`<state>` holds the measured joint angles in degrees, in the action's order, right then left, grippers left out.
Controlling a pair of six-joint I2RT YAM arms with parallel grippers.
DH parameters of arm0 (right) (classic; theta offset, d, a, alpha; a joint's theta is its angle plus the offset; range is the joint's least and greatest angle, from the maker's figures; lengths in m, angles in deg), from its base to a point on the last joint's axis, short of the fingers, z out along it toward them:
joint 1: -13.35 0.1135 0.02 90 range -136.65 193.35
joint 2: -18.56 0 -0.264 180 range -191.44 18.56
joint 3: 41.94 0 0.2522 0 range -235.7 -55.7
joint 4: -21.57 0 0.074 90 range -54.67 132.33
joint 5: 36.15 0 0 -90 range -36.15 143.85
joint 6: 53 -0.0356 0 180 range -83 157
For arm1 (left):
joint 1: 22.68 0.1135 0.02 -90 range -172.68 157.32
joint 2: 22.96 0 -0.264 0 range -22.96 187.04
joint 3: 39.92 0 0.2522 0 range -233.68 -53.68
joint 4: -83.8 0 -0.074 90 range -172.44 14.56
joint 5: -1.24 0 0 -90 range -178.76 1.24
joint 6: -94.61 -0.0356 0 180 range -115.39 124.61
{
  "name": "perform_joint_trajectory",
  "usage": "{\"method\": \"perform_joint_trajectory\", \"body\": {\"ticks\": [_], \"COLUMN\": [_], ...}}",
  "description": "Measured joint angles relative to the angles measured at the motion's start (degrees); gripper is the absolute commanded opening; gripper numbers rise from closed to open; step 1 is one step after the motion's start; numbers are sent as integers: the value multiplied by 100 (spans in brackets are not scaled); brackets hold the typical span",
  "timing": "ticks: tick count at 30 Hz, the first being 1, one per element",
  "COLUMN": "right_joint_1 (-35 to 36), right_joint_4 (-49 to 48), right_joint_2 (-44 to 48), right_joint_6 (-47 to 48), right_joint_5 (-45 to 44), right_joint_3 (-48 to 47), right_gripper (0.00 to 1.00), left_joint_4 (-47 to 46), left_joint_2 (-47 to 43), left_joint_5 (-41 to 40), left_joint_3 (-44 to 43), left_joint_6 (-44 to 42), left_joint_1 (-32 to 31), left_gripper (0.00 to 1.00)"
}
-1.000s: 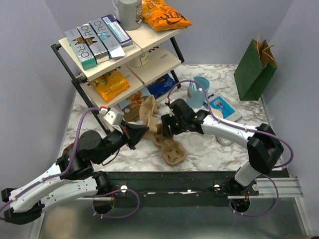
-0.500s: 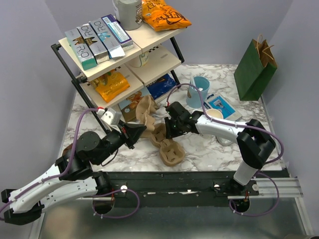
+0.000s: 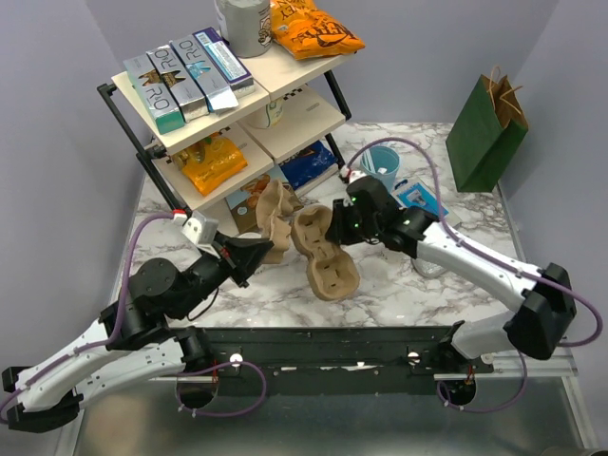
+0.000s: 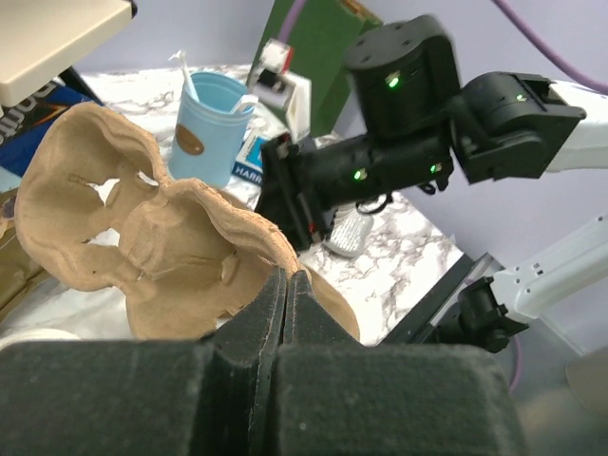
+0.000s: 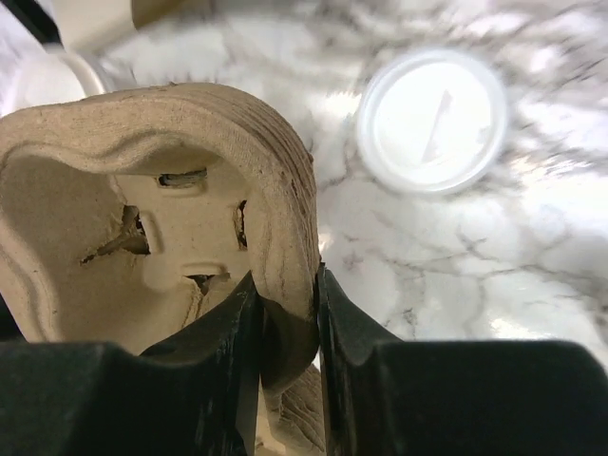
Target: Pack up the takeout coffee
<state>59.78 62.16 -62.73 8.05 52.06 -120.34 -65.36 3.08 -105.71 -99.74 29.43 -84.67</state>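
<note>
My right gripper will next move the stack of cup carriers to the right in the top view, then down onto the empty marble in front of the green paper bag.
My left gripper is shut on the edge of one brown cardboard cup carrier and holds it tilted above the table; it fills the left wrist view, with the fingertips pressed together on its rim. My right gripper is shut on the rim of a stack of cup carriers, which shows close up in the right wrist view. The takeout coffee's round white lid shows in that view on the marble beyond the stack. In the top view the stack and my right gripper hide it.
A light blue cup with white sticks stands at the back, a green paper bag at the back right. A blue-and-white box lies by the right arm. A shelf rack with boxes and snack bags fills the back left.
The single carrier has stayed about where it was in my left gripper. My right gripper has moved back and right, lifting the stack's end.
</note>
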Motion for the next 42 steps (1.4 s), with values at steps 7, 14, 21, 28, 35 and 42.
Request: {"method": "perform_joint_trajectory", "body": {"ticks": [7,14,21,28,35,42], "right_joint_1": [-1014,-2896,-5029,-6610,-7104,-7401], "right_joint_4": [243,295,758,1233,1792,2004], "right_joint_2": [798,1296,1878,2074,1751,1097], "right_joint_6": [118,129,133,149,557,1169], "right_joint_5": [-450,-234,-271,-605,-1130,-1683], "right_joint_3": [-688,-1266,-1298,-927,-138,111], "right_gripper": [20,20,21,21,21,22], "left_joint_4": [-302,-518,-754,-955,-1073,-1106], "left_joint_2": [-243,-212,81,402,514,675], "left_joint_5": [179,271,372,520,634,708], "left_joint_3": [74,188,188,190,208,208], "left_joint_6": [-83,-197,-356,-470,-577,-684], "left_joint_1": [0,0,0,0,0,0], "left_gripper": [0,0,0,0,0,0]}}
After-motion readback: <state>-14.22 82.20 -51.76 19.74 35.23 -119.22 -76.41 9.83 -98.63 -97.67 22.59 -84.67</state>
